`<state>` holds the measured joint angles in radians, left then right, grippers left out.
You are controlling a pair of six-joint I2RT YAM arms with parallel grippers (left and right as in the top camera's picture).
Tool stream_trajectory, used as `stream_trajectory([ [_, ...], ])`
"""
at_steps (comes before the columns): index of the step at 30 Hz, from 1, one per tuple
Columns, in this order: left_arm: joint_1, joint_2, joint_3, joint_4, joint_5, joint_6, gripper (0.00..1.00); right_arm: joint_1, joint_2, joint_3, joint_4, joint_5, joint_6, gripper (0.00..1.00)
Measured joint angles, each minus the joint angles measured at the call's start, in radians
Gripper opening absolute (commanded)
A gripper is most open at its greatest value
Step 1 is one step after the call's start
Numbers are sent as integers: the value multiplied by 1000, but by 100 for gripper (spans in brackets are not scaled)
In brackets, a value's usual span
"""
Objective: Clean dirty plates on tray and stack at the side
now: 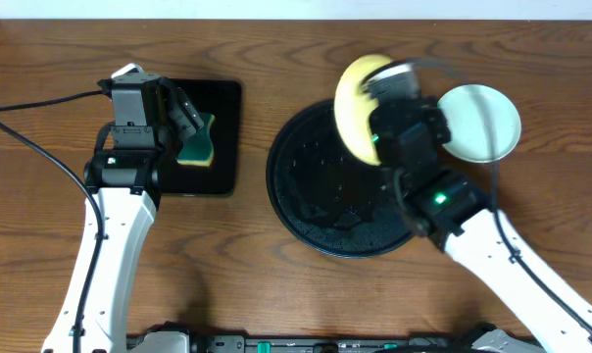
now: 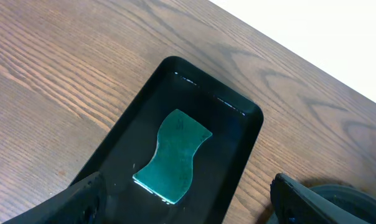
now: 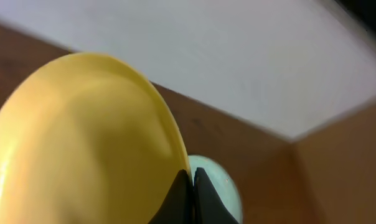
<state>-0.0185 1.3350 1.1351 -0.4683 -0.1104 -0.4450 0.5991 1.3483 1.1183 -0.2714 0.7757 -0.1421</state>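
The right gripper swings past the mint-green plate next, turns the yellow plate flat, then lowers to release it on top, as the mint-green one lies beside the tray.
My right gripper is shut on the rim of the pale yellow plate and holds it tilted on edge above the far side of the large round black tray. In the right wrist view the yellow plate fills the left, pinched between the fingers. A mint-green plate lies on the table right of the tray; it also shows behind the fingers. My left gripper is open above the green sponge. The tray holds no plates.
The sponge lies in a small rectangular black tray at the left, also seen in the left wrist view. A black cable runs across the table's left side. A pale wall borders the far edge.
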Motion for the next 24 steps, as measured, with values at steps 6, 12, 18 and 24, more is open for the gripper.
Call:
stream_trajectory([
  [6, 0, 0, 0, 0, 0, 0, 85, -195, 0, 0, -89, -195, 236, 1],
  [12, 0, 0, 0, 0, 0, 0, 85, -483, 4, 0, -128, -442, 440, 1],
  [18, 0, 0, 0, 0, 0, 0, 85, -772, 57, 0, -170, -583, 570, 1],
  [24, 0, 0, 0, 0, 0, 0, 85, -917, 190, 0, -145, -616, 677, 1],
])
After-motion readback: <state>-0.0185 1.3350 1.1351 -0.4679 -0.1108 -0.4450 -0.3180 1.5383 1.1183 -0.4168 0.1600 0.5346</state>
